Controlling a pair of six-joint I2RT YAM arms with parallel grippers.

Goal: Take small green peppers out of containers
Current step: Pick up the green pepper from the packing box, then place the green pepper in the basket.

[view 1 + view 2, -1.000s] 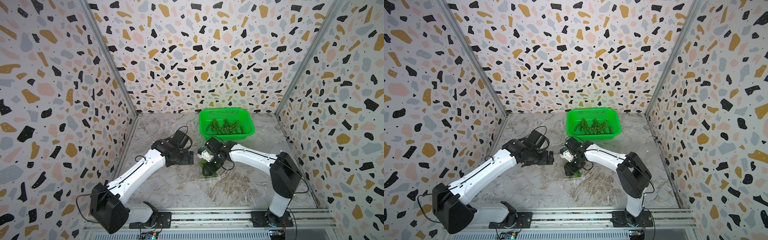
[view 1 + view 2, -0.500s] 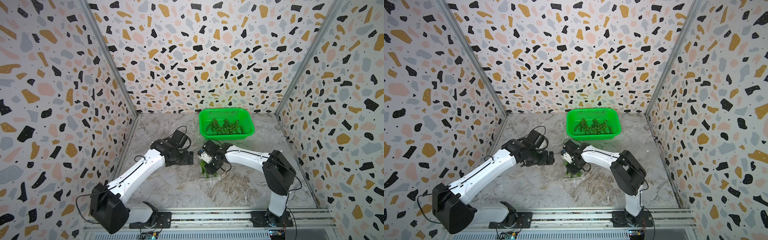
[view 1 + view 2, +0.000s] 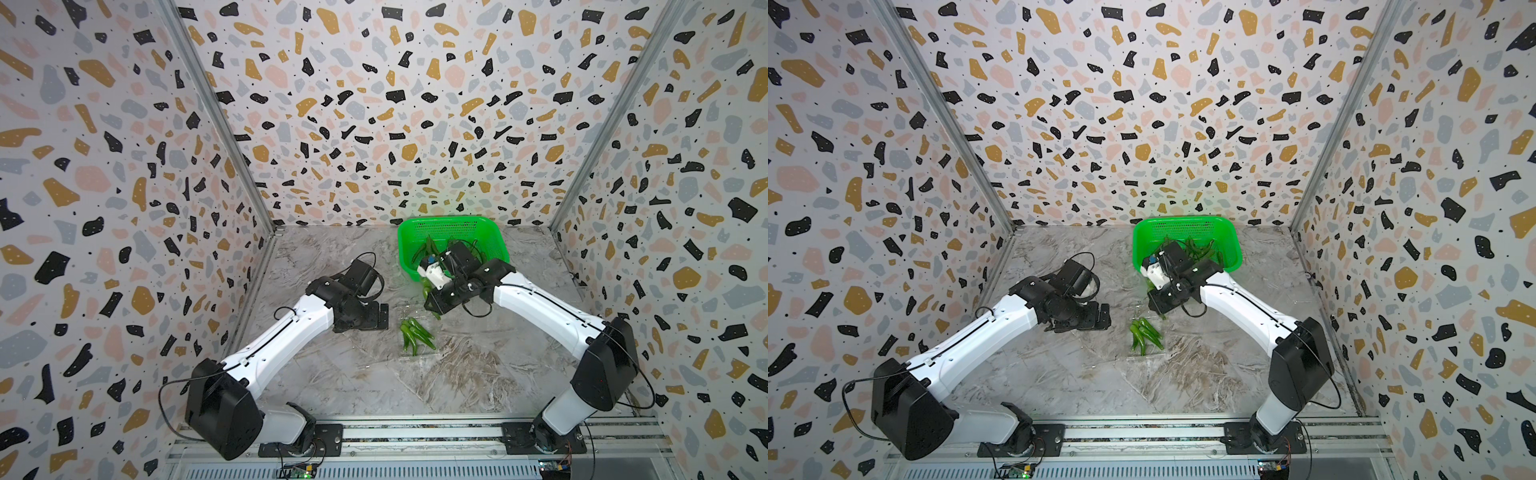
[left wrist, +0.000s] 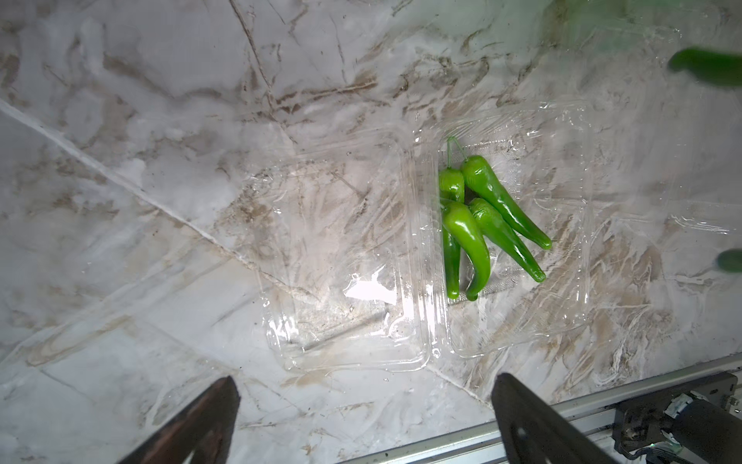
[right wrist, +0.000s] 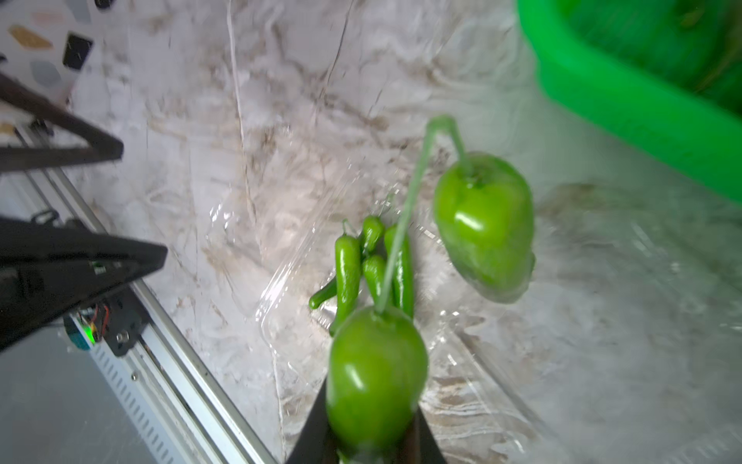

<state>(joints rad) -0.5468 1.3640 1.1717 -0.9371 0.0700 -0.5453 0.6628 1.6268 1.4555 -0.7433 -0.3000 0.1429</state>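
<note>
Other peppers are already in the green basket [image 3: 444, 239] [image 5: 665, 46]. My right gripper will move outward over the basket's near rim next, then down into the basket to let go of both peppers.
An open clear container [image 4: 337, 249] lies flat on the marble table. Several small green peppers [image 4: 473, 225] rest in its tray half, also seen in both top views [image 3: 413, 334] [image 3: 1144, 334]. My right gripper [image 5: 373, 422] is shut on one pepper [image 5: 377, 369], held in the air between the container and the basket [image 3: 432, 308]. A second pepper [image 5: 484, 225] hangs beside it, their thin stems arching together. My left gripper [image 4: 361, 401] stands open and empty just beside the container's lid half [image 3: 376, 318].
A bright green perforated basket [image 3: 449, 226] with more peppers in it stands at the back, just behind my right wrist. More clear plastic [image 5: 602, 289] lies on the table near the basket, hard to make out. The metal rail [image 3: 415, 432] runs along the front edge.
My right gripper has shut on a pepper in the container and lifted it up and back toward the basket. The left arm has not moved.
</note>
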